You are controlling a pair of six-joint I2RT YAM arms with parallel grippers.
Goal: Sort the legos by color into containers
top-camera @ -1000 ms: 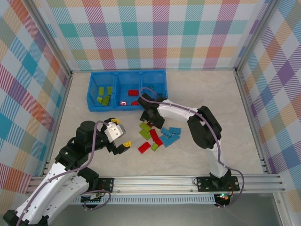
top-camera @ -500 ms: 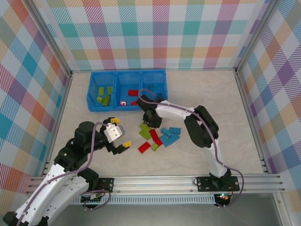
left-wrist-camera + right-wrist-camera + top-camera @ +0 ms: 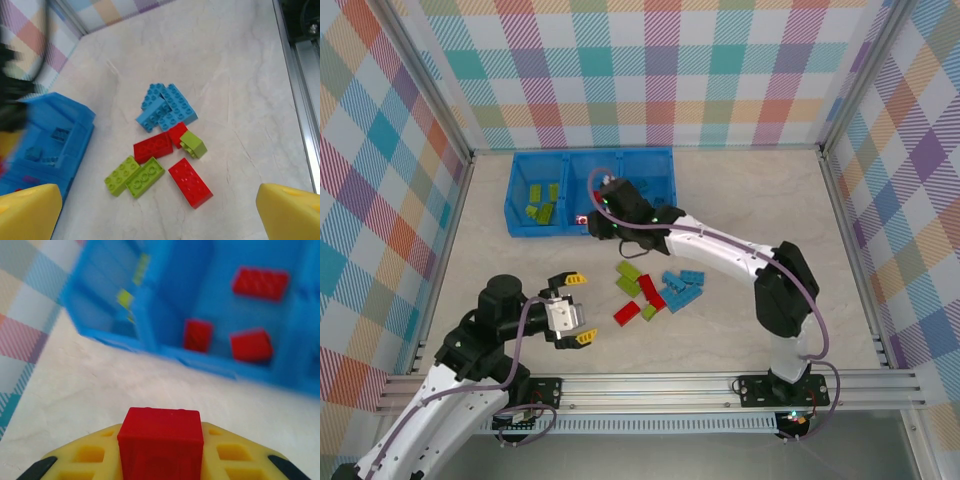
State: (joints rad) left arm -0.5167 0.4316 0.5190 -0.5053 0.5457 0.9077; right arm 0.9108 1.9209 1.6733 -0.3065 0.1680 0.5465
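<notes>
The tray's middle section (image 3: pixel 592 190) (image 3: pixel 227 315) already has red legos in it, so my right gripper should next go outward over the tray's front side and release the red lego there.
The containers are one blue tray (image 3: pixel 590 153) of three compartments at the back left. Green legos (image 3: pixel 540 206) lie in its left compartment and red legos (image 3: pixel 260 282) in the middle one. My right gripper (image 3: pixel 605 216) hovers at the tray's front wall, shut on a red lego (image 3: pixel 161 440), with the middle compartment just ahead. A loose pile of legos (image 3: pixel 655 285) in green, red and blue lies mid-table. My left gripper (image 3: pixel 578 308) stands open to the left of the pile, its yellow fingertips (image 3: pixel 30 212) wide apart and holding nothing. It looks down on red legos (image 3: pixel 190 182) and green legos (image 3: pixel 135 175).
Checked walls and metal posts close in the table on three sides. A metal rail (image 3: pixel 660 385) runs along the near edge. Bare tabletop (image 3: pixel 770 210) spreads to the right of the tray and the pile.
My right gripper has shut on a red lego at the pile and carried it up and left to the tray's front. My left gripper has drawn back toward the near edge, still open.
</notes>
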